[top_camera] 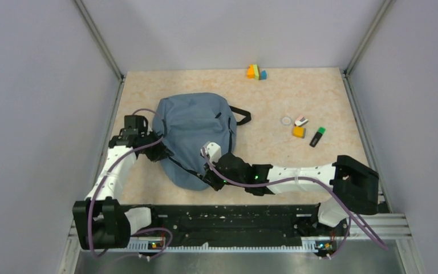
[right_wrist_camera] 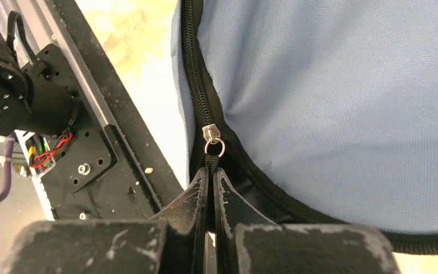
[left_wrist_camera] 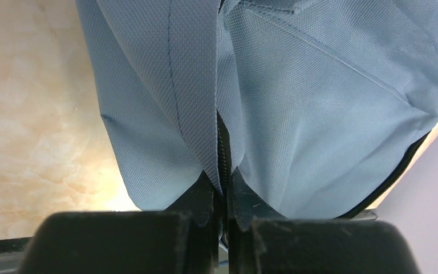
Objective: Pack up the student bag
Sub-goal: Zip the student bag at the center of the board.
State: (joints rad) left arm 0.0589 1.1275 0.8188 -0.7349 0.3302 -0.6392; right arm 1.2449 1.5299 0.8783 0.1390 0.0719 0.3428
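Note:
The robot's left gripper will next drag the held fold of the bag outward toward the bag's far corner point(top_camera: 163, 109), away from the nearby base bar, and let go, because that corner lies outward of the fold.
The student bag point(top_camera: 197, 128), a dusty-blue backpack with black strap, lies left of centre on the table. My left gripper point(top_camera: 158, 149) is at its left edge, shut on a fold of bag fabric point(left_wrist_camera: 194, 114) along a zipper seam. My right gripper point(top_camera: 212, 178) is at the bag's near edge, shut on the black zipper pull tab point(right_wrist_camera: 211, 162), which hangs from a silver slider point(right_wrist_camera: 211, 135) on the black zipper track point(right_wrist_camera: 197, 85). The bag fills both wrist views.
On the table to the right lie a clear tape ring point(top_camera: 286, 120), a pink-white eraser point(top_camera: 301, 121), an orange block point(top_camera: 299, 132) and a black-green marker point(top_camera: 317, 137). Coloured blocks point(top_camera: 256, 72) sit at the back. The black base rail point(top_camera: 222, 220) runs along the near edge.

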